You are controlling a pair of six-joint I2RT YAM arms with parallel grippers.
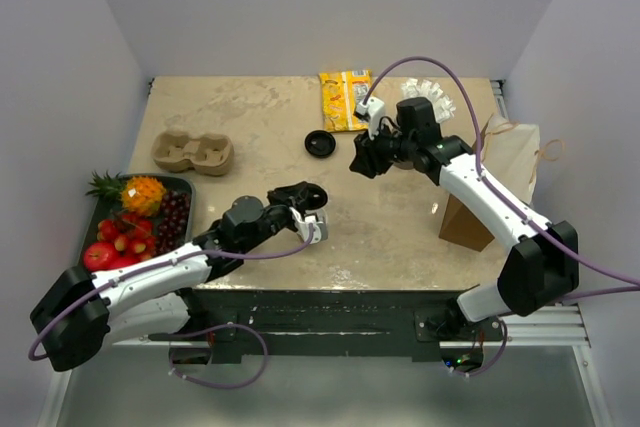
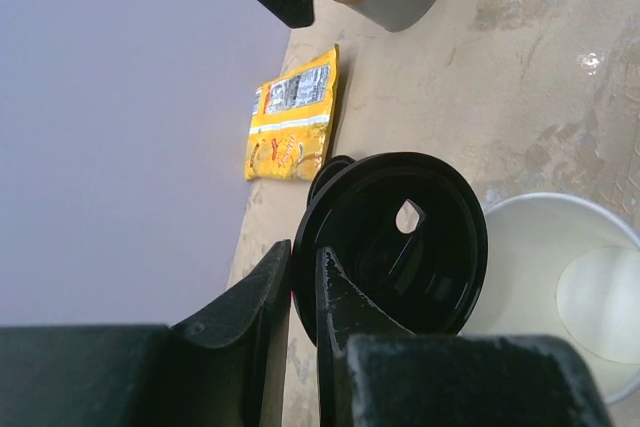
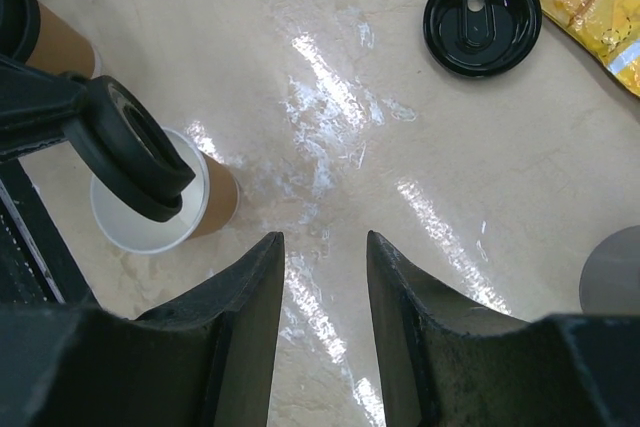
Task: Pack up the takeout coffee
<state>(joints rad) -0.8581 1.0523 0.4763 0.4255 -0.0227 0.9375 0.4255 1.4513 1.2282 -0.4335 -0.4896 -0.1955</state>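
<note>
The left gripper needs to move down and slightly back next, onto the opening of the kraft cup (image 1: 318, 218) (image 2: 560, 287), to let go of the lid, because that cup is uncovered.
My left gripper (image 2: 303, 252) (image 1: 308, 205) is shut on the rim of a round black lid (image 2: 400, 247) and holds it on edge, tilted, over an open kraft cup (image 2: 560, 287) that is white inside. In the right wrist view, that lid (image 3: 130, 147) overlaps the cup (image 3: 215, 202). Part of a second brown cup (image 3: 60, 42) shows behind the left arm. A second black lid (image 3: 482, 19) (image 1: 319, 143) lies flat on the table. My right gripper (image 3: 322, 239) (image 1: 362, 162) is open and empty above bare table, between the cup and the flat lid.
The cardboard two-cup carrier (image 1: 192, 152) sits at the back left. A yellow snack bag (image 1: 343, 99) and a grey cup of straws (image 1: 430, 102) stand at the back. A brown paper bag (image 1: 500, 177) is on the right, and a fruit tray (image 1: 130, 217) on the left.
</note>
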